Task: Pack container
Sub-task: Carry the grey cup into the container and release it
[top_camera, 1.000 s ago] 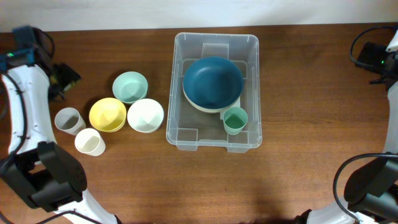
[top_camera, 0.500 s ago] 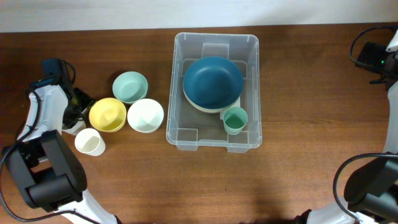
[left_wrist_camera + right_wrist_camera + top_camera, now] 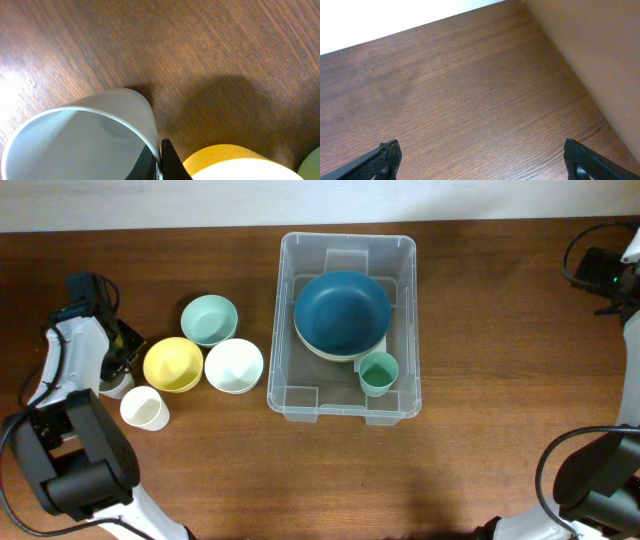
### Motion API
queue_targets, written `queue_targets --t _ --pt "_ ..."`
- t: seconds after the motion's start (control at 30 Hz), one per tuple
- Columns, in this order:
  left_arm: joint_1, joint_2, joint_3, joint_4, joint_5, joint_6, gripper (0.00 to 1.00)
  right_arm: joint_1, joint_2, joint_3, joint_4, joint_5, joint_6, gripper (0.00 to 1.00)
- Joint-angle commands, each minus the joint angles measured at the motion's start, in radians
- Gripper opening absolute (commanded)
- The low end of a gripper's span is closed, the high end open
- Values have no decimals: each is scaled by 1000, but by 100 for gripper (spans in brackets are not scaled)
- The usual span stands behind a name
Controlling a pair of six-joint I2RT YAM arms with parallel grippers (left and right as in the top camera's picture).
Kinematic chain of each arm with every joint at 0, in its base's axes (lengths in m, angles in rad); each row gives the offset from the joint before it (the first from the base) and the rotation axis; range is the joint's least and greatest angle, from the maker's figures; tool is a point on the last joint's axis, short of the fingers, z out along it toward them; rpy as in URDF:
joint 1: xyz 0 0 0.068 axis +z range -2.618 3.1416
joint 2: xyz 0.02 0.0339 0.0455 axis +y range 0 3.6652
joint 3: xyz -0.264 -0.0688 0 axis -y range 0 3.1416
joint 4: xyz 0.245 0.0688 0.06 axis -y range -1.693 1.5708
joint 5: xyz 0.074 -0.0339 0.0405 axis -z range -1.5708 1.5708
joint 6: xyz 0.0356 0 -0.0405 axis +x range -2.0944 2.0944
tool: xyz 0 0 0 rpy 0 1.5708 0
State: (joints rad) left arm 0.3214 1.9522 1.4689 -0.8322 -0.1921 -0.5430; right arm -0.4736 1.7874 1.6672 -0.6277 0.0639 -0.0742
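Observation:
The green cup's empty opening [image 3: 379, 368] lies to my left gripper's right in the overhead view, so I will lift the grey cup across, lower it inside and release.
The clear container [image 3: 276, 330] stands mid-table and holds a dark blue bowl [image 3: 341, 312], stacked on a pale one, and a small green cup [image 3: 378, 373]. To its left lie a mint bowl [image 3: 209, 320], a yellow bowl [image 3: 173, 364], a white bowl [image 3: 234, 366] and a white cup [image 3: 145, 408]. My left gripper [image 3: 120, 365] is shut on the wall of a grey cup [image 3: 85, 140], one finger inside its rim and one outside, right beside the yellow bowl [image 3: 235, 160]. The arm hides most of that cup from above. My right gripper [image 3: 482, 160] stands open over bare wood at the far right.
The right arm [image 3: 610, 275] sits at the table's far right edge, well away from the container. A pale wall runs along the table's back edge. The bowls and cups stand close together left of the container.
My left arm came down onto the grey cup, and its jaws went from wide open to shut on the cup's wall. The right arm has not moved.

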Motion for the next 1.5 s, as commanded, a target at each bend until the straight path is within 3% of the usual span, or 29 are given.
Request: queue_targets --t 0.0,0.1,0.2,0.3,0.37,0.53,0.77,0.87,1.13,1.47 --pt "6 -19 85 -3 -2 196 1 -5 3 5 2 12 11 99" --pt "-3 -40 193 -24 123 362 1 -5 3 5 2 12 11 99" --pt "-36 -74 316 -24 391 543 1 -5 3 5 2 12 11 99" --pt "-103 -108 396 -24 607 654 1 -5 3 5 2 12 11 99" --pt "-150 -127 404 -25 659 698 1 -5 3 5 2 12 11 99" --pt "-326 -150 404 -75 671 815 0 -5 3 5 2 12 11 99" --pt "-676 -150 404 -259 670 1121 1 -5 3 5 2 12 11 99" --pt "-786 -150 404 -324 663 1190 1 -5 3 5 2 12 11 99" --pt "-964 -143 396 -369 641 1203 1 -5 3 5 2 12 11 99" --pt "-989 -58 396 -307 636 1204 1 -5 3 5 2 12 11 99"
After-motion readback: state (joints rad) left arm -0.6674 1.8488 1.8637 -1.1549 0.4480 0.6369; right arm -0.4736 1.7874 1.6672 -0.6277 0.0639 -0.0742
